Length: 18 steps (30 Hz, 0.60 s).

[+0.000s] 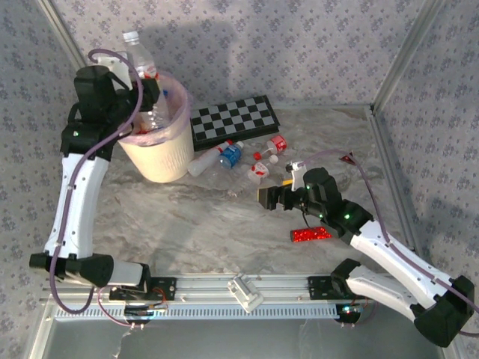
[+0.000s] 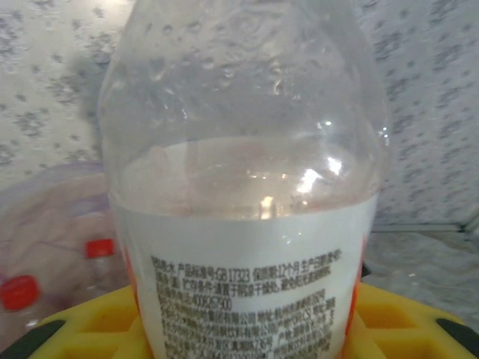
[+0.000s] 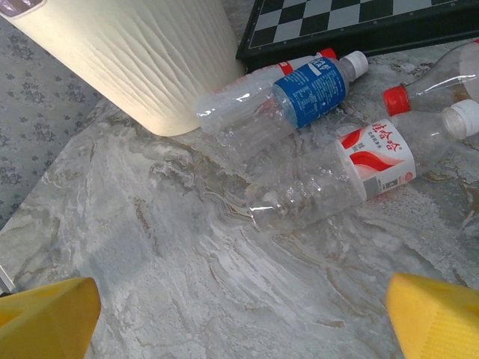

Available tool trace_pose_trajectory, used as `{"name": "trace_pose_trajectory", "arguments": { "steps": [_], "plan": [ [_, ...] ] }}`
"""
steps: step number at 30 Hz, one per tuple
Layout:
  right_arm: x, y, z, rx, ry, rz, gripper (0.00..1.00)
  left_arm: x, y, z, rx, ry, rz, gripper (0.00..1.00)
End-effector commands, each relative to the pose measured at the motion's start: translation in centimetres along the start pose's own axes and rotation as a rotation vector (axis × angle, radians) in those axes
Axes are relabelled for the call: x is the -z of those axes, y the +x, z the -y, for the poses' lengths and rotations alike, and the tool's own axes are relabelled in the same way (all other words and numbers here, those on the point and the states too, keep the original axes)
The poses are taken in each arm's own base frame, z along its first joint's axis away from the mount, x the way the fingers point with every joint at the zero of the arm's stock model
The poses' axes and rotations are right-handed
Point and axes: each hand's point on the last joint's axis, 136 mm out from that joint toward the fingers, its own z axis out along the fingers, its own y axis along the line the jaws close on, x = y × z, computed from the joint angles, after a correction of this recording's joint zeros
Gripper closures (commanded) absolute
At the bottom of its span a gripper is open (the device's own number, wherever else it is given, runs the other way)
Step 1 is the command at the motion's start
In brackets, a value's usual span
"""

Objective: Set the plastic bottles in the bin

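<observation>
My left gripper lowers the clear bottle [image 1: 139,54] down inside the bin's pink-lined opening [image 1: 172,111] below next and releases the bottle where the red-capped bottles already sit.
My left gripper [image 1: 144,73] is shut on a clear plastic bottle [image 1: 139,54] with a white cap, held upright over the bin's back rim. In the left wrist view this bottle [image 2: 247,224] shows its white printed label between my yellow fingers [image 2: 82,329]. The bin [image 1: 161,153] is cream-white with a pink liner and holds more bottles [image 1: 159,112]; red caps [image 2: 19,292] show inside it. My right gripper [image 1: 269,196] hangs open and empty above the table. Ahead of it lie a blue-label bottle [image 3: 310,90] and a red-label bottle [image 3: 378,157].
A black-and-white checkerboard [image 1: 234,120] lies behind the loose bottles [image 1: 258,172], right of the bin. A red glittery tube [image 1: 311,235] lies beside the right arm. Patterned walls close in the back and both sides.
</observation>
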Motion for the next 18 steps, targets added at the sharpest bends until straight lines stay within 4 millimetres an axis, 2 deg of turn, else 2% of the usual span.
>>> {"name": "trace_pose_trajectory", "arguments": {
  "steps": [1, 9, 18],
  "plan": [
    [0.1, 0.1, 0.5, -0.008, 0.022, -0.009, 0.0, -1.9, 2.6, -2.7, -0.106, -0.062, -0.129, 1.0],
    [-0.2, 1.0, 0.9, -0.017, 0.029, -0.039, 0.0, -5.9, 6.7, -6.0, -0.245, -0.119, -0.337, 1.0],
    [-0.4, 1.1, 1.1, -0.017, 0.036, -0.045, 0.0, -7.5, 13.3, -7.7, -0.355, -0.088, -0.582, 1.0]
  ]
}}
